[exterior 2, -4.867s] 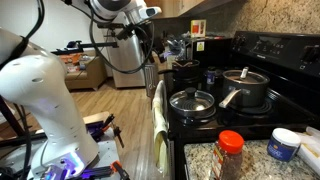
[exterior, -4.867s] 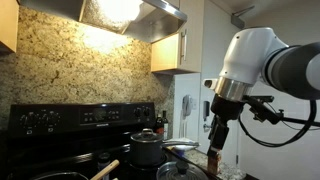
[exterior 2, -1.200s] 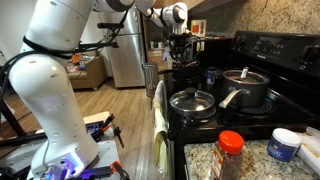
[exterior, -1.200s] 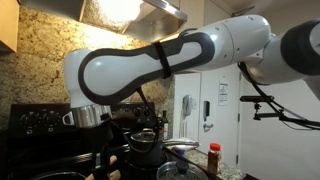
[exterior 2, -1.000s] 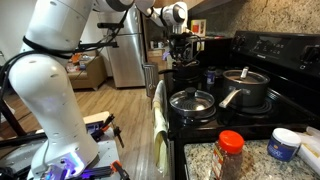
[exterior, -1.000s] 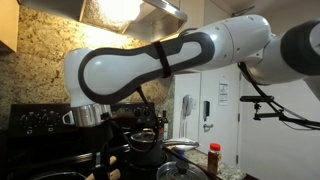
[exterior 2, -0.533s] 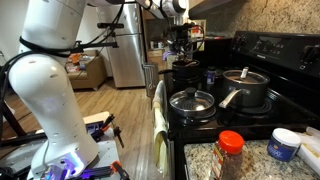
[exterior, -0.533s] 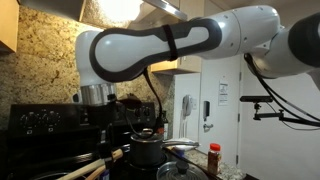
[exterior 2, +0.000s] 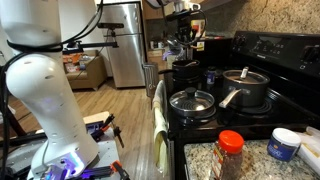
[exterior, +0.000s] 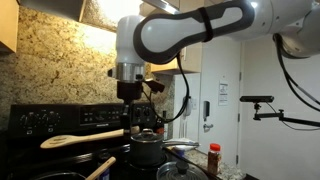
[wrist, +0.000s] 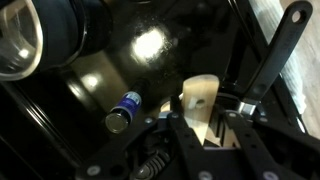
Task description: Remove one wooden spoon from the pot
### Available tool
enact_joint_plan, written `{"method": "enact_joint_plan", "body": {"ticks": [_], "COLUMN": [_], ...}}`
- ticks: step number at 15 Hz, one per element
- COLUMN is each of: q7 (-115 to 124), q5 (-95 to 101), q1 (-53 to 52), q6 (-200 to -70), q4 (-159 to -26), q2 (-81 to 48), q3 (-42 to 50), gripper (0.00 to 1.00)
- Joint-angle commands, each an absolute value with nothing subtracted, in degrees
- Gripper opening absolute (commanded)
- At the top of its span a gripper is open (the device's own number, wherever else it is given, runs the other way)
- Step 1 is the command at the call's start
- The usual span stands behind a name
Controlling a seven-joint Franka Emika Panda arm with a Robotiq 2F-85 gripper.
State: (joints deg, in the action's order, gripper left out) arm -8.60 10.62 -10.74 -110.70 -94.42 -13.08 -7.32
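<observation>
I will bring my gripper down and back toward the stovetop (exterior: 136, 172) beside the glass-lidded pan to release the pale wooden spoon (exterior: 82, 137), since it hangs clear of the pot.
In an exterior view my gripper (exterior: 129, 118) hangs above the stove, shut on the handle of the pale wooden spoon (exterior: 82, 137). The spoon lies level in the air, its oval head pointing left, clear of the pot (exterior: 55, 176), whose thin dark rim shows only at the bottom left edge. In the wrist view the spoon's (wrist: 198, 102) flat handle end sits pinched in my gripper (wrist: 207, 128). From the opposite side my gripper (exterior 2: 181, 40) shows high over the back of the stove, and the spoon is hard to make out there.
A thicker tan wooden utensil (exterior: 96, 167) leans out of the pot. A grey lidded steel pot (exterior: 146, 149) (exterior 2: 245, 88), a glass-lidded pan (exterior 2: 192, 102), a blue can (wrist: 125, 108), a spice jar (exterior 2: 230, 152) and a hanging towel (exterior 2: 158, 120) surround the stove.
The arm has swung left and risen, lifting the pale spoon up out of the pot; it now hangs level above the stove. The thicker utensil stays behind.
</observation>
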Motion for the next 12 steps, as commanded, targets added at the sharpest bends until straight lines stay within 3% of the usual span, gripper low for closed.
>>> {"method": "enact_joint_plan", "body": {"ticks": [1, 12], "q7": [-2.66, 8.34], "q5": [7.54, -2.37], "q1": [-8.4, -5.43], "q6": [-121.02, -151.6], "q4": [-108.48, -139.69], "q2": [-3.23, 7.18], "q3": [-6.51, -3.85], "gripper": [0.09, 0.09]}}
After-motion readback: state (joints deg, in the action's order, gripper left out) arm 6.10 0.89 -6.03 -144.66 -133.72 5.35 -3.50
